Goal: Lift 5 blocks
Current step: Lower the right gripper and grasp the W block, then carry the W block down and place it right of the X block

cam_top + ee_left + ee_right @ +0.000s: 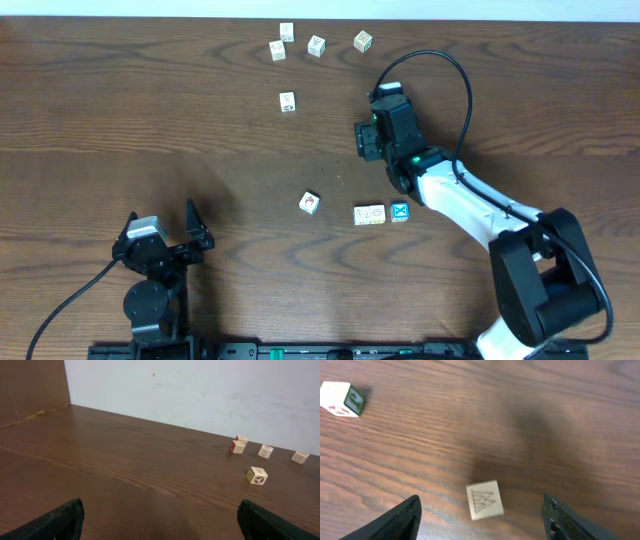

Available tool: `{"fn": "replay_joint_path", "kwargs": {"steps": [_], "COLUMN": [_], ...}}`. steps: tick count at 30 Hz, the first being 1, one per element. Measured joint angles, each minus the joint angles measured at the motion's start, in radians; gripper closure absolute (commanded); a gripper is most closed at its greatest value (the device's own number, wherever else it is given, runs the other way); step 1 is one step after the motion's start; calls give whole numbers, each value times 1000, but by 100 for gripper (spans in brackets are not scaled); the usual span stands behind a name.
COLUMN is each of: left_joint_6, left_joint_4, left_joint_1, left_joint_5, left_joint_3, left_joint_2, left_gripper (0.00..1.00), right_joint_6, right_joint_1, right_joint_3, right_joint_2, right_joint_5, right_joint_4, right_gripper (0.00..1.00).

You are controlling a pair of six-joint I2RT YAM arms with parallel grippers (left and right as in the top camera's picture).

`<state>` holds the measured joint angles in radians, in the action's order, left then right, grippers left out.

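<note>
The right gripper lowers its spread fingers around the sides of the cream block with the carved zigzag (485,500) next and closes. The block lies below, between them.
In the right wrist view a cream block (484,500) with a carved zigzag lies on the wood between the spread fingers of my right gripper (482,517); neither finger touches it. From overhead that gripper (383,105) hides this block. Closer to the front, a bright blue block with a white X (400,212) sits against two cream blocks (369,214), and a block with a reddish-brown picture (309,203) lies to their left. My left gripper (163,215) (160,520) rests wide open at the front left with nothing between its fingers.
A white cube with a green side (342,399) (287,101) lies left of the right gripper. Several more small cubes (316,45) (265,451) are scattered along the table's far edge, below a pale wall (200,390).
</note>
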<state>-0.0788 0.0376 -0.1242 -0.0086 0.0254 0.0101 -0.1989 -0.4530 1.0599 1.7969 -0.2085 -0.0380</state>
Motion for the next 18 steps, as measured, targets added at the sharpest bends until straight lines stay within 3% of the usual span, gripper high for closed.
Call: {"fn": "replay_joint_path", "kwargs": {"steps": [6,18], "left_joint_6": [0,0], "left_joint_4": [0,0], "left_joint_1": [0,0], "left_joint_5": [0,0], "left_joint_3": [0,0], "left_joint_2": [0,0], "left_gripper": [2,2], "right_joint_6": [14,46], "right_joint_1": [58,57], "right_joint_3": [0,1], "right_joint_2": [90,119], "right_joint_5": [40,86], "right_joint_4": [6,39], "right_gripper": [37,44]}}
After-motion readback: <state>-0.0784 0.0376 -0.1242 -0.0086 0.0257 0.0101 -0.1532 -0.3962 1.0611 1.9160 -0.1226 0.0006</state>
